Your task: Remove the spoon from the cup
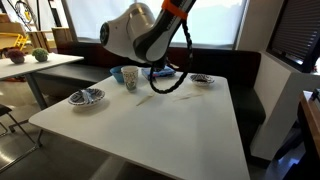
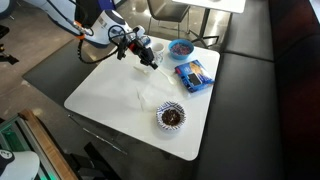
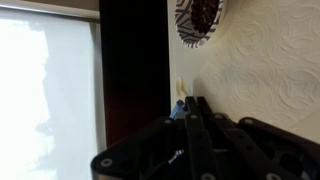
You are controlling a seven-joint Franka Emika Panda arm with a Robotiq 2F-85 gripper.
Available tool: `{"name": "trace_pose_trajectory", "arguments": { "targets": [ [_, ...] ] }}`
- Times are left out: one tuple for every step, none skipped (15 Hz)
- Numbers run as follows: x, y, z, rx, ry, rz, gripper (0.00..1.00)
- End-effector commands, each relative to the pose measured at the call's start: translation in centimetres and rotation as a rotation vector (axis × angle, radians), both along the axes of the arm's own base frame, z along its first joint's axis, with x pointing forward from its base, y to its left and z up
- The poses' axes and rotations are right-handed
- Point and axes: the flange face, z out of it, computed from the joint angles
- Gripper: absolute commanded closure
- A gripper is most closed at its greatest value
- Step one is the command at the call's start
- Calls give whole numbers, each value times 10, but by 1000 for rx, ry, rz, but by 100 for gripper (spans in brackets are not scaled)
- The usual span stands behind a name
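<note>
I am holding the spoon clear of the cup, so I need to lower my gripper toward the white paper towel beside the blue packet and let go of the spoon there.
My gripper shows in the wrist view with its dark fingers pressed together. A slim, cream-coloured piece, the spoon, sticks out just past the fingertips, with a small blue bit beside it. In an exterior view the gripper hangs over the far side of the white table, close to the blue packet. A white and green cup stands at the table's far side, partly behind my arm. The spoon's end is out of the cup.
The white table carries a patterned bowl, another bowl, and a blue packet. A dark-filled bowl sits near one table edge and shows in the wrist view. Dark bench seating surrounds the table.
</note>
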Motion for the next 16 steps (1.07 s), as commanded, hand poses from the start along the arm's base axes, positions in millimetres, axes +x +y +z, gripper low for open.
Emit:
{"name": "trace_pose_trajectory", "arguments": {
  "targets": [
    [-1,4,-36,-60,5,56,99],
    [-3,3,-45,-78,16,67,99],
    [-4,1,-52,-89,25,82,99],
    [-6,-1,-58,-99,30,95,99],
    [-7,-3,-64,-102,40,111,99],
    [-8,-4,-70,-104,47,125,99],
    [-10,-5,-74,-107,54,136,99],
    [-11,-6,-79,-108,58,153,99],
    [-11,-5,-82,-105,58,175,99],
    [-12,-3,-85,-90,63,204,99],
    [-12,-2,-89,-79,67,231,99],
    [-11,-1,-91,-68,70,252,99],
    [-10,1,-94,-61,75,269,99],
    [-10,2,-97,-55,77,282,99],
    [-10,3,-98,-51,78,291,99],
    [-10,5,-100,-46,80,301,99]
  ]
}}
